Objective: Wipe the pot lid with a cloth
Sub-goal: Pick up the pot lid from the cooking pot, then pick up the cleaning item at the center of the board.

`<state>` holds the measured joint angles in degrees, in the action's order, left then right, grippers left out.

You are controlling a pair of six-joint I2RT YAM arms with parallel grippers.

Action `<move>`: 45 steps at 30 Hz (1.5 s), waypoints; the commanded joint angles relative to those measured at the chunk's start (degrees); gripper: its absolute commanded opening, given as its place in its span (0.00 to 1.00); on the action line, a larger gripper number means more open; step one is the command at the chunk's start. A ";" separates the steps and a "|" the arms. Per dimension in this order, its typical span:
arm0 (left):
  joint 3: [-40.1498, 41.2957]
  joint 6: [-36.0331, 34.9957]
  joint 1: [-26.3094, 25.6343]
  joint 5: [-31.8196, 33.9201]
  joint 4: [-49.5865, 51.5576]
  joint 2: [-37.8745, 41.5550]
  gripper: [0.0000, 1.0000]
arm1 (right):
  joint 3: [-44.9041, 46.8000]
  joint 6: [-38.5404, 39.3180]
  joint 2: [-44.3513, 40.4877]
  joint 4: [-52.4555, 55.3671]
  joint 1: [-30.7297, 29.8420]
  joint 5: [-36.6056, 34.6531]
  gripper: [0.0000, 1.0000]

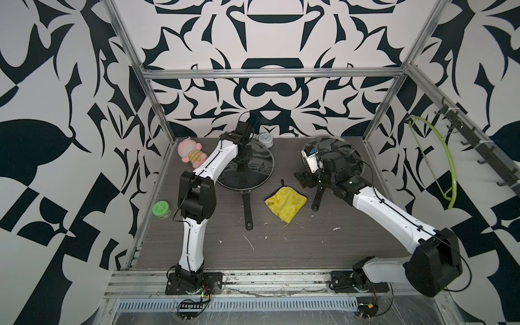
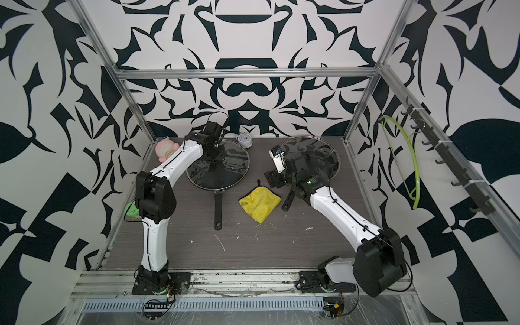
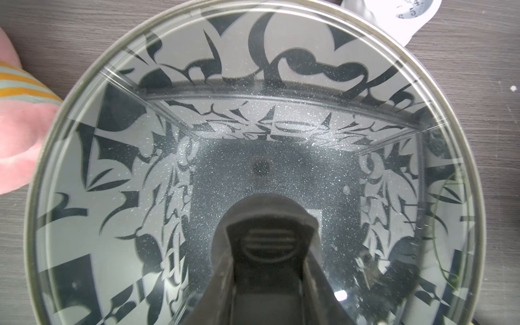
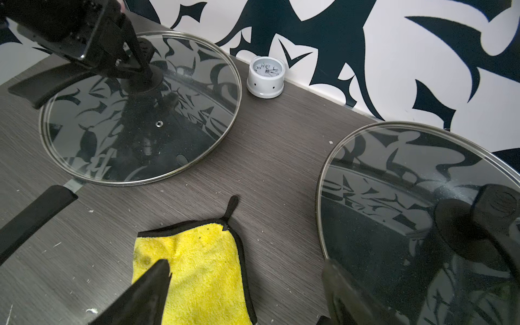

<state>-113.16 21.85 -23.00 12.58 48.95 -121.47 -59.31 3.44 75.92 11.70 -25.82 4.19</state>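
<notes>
The yellow cloth lies flat below my right gripper and nearer my base, so my right gripper needs to tilt down next and go lower and back toward me onto the cloth's middle (image 1: 286,204) (image 4: 199,289).
Two glass lids sit on pans. The left pot lid (image 1: 253,168) (image 2: 230,168) (image 3: 135,157) (image 4: 174,126) has a black knob (image 3: 266,242). My left gripper (image 1: 243,157) (image 2: 212,159) (image 3: 266,278) reaches down onto that knob, its fingers pressed against the knob's two sides. The other lid (image 1: 347,149) (image 2: 320,149) (image 4: 394,183) lies at the back right. The yellow cloth (image 1: 285,204) (image 2: 260,206) (image 4: 202,267) lies flat on the table between the pans, its black loop pointing to the back. My right gripper (image 1: 305,178) (image 2: 271,180) (image 4: 247,273) hovers open over the cloth's right edge, holding nothing.
A pink plush toy (image 1: 190,152) and a white clock (image 1: 265,139) stand near the back beside the left pan. A green jar (image 1: 161,209) sits inside the left frame rail. Two black pan handles (image 1: 247,209) (image 1: 318,197) flank the cloth. A green hanger (image 1: 439,157) hangs at the right.
</notes>
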 commanded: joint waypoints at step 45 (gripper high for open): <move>31.94 21.91 17.50 -40.97 -31.37 46.92 0.00 | -5.46 -13.54 29.58 11.39 -14.10 -9.29 0.81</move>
<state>-80.95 42.24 -5.63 -23.70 27.42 -77.93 -62.13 -8.56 104.01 18.61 -39.55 -2.76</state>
